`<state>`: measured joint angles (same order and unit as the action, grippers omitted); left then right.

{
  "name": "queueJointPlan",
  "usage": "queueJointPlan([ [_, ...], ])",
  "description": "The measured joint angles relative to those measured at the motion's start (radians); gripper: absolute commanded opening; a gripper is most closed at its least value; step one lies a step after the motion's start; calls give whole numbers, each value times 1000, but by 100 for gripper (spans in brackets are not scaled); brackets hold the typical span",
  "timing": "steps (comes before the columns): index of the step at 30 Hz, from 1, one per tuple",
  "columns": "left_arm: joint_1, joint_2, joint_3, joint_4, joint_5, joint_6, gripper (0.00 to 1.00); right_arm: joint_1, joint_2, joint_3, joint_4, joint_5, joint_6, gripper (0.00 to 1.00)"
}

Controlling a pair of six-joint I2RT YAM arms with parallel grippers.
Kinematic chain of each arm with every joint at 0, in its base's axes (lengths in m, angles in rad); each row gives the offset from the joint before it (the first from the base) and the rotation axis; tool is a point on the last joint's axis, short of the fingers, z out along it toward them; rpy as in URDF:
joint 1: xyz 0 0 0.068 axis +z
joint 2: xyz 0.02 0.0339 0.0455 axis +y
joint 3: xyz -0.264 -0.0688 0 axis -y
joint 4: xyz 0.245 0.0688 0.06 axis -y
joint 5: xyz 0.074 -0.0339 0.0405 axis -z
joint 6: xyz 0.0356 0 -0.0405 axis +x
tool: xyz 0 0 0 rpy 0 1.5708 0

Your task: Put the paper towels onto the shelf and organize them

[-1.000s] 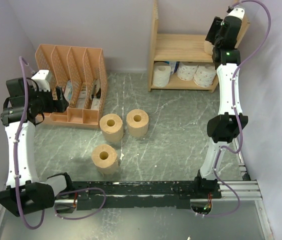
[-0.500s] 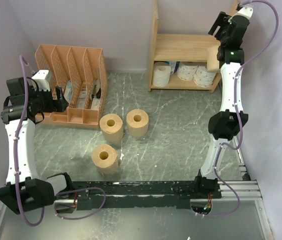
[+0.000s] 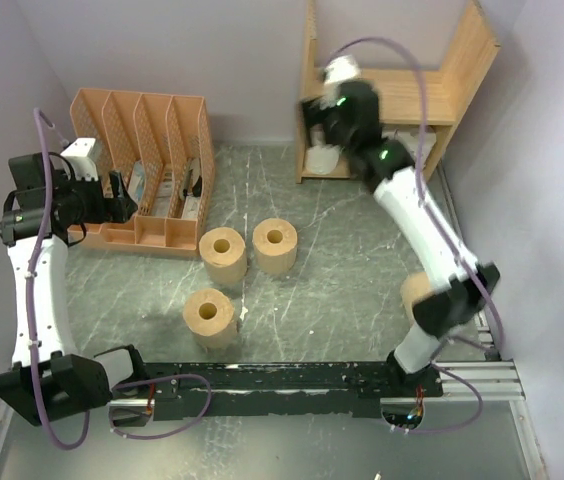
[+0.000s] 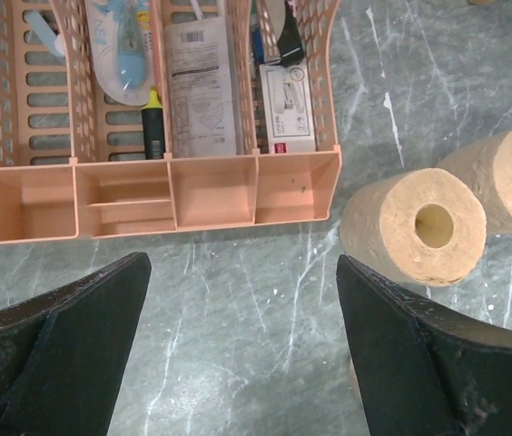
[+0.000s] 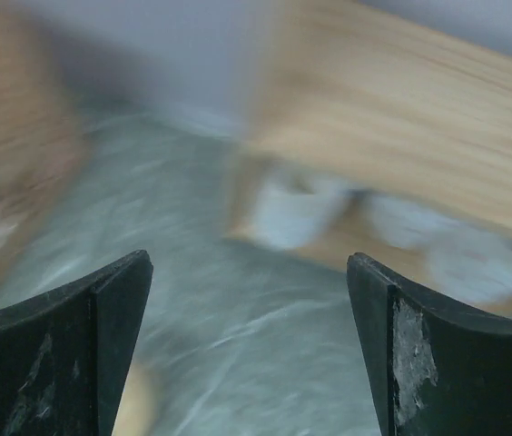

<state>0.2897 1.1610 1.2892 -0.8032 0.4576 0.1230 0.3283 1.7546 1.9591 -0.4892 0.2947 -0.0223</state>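
The tan roll nearest the shelf (image 3: 392, 95) stands hole-up below and back from my right gripper, which swings back and down onto the roll's near side (image 3: 276, 248) next.
Three tan paper towels stand on end on the grey table: one (image 3: 222, 255), one (image 3: 275, 245) and one (image 3: 209, 315). A fourth tan roll (image 3: 414, 292) shows partly behind my right arm's lower link. The wooden shelf (image 3: 392, 95) stands at the back right, its white rolls (image 3: 324, 158) mostly hidden by my arm. My right gripper (image 3: 320, 125) is blurred in front of the shelf's left side; its wrist view shows it open and empty (image 5: 249, 263), with blurred white rolls (image 5: 301, 213) beyond. My left gripper (image 3: 122, 195) is open and empty (image 4: 238, 272), beside two tan rolls (image 4: 415, 227).
An orange-pink file organizer (image 3: 142, 165) with papers and pens stands at the back left, and also shows in the left wrist view (image 4: 156, 191). Walls close in on the left, back and right. A black rail (image 3: 292, 385) runs along the near edge.
My right arm has swung fast from the shelf's upper right down and left across its front. A tan roll now shows on the table by that arm. The left arm has barely moved.
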Motion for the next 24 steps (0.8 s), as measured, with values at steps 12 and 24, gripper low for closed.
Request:
queueJointPlan([
  [12,5,-13,5,-5,52,5,95,585,-304,-580,-176,-68,-132,78],
  [24,6,-19,3,-5,47,8,95,688,-159,-711,-130,18,-234,78],
])
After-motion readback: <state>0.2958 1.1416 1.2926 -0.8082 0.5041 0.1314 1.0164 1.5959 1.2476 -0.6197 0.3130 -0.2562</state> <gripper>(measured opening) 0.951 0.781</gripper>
